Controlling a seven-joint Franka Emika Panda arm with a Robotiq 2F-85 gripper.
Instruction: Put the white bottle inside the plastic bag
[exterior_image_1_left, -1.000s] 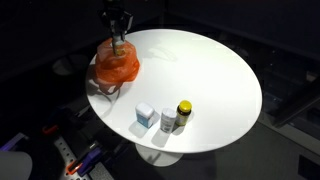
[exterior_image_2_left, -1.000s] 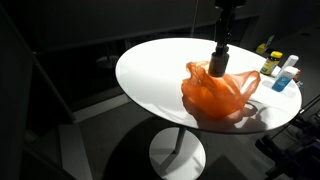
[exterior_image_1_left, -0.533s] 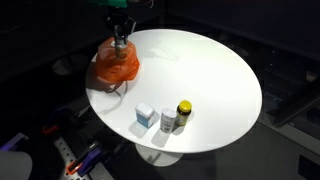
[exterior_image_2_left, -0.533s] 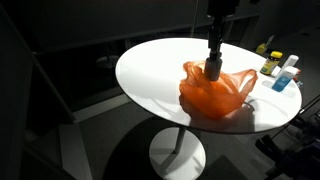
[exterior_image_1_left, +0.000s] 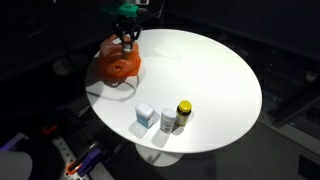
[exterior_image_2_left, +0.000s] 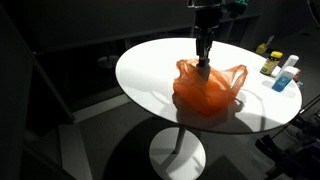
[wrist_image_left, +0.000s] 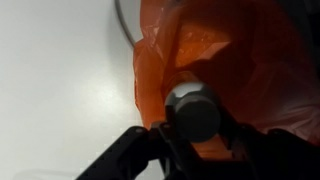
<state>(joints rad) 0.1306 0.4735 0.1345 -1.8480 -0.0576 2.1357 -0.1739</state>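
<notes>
The orange bag is near the edge of the table, so my gripper will next move the bag and the white bottle toward the table's middle (exterior_image_1_left: 168, 80) and then open.
An orange plastic bag (exterior_image_1_left: 118, 66) sits near the edge of the round white table (exterior_image_1_left: 200, 70); it also shows in the exterior view (exterior_image_2_left: 205, 92) and covers the middle and right of the wrist view (wrist_image_left: 235, 50). My gripper (exterior_image_1_left: 127, 40) (exterior_image_2_left: 203, 58) hangs over the bag's mouth, shut on the white bottle (wrist_image_left: 195, 115). The wrist view shows the bottle's round end between my fingers (wrist_image_left: 195, 138), with orange plastic around it. The bottle's lower part (exterior_image_2_left: 204, 62) reaches into the bag opening; how deep, I cannot tell.
A small white box (exterior_image_1_left: 145, 114), a white jar (exterior_image_1_left: 168, 121) and a yellow-capped bottle (exterior_image_1_left: 183, 112) stand at the table's near edge. In the exterior view they show as a yellow-capped bottle (exterior_image_2_left: 270, 62) and a blue-white container (exterior_image_2_left: 284, 78). The surroundings are dark.
My gripper with the bottle has shifted sideways over the bag and down. The bag has been dragged along with it, and its top has bunched up.
</notes>
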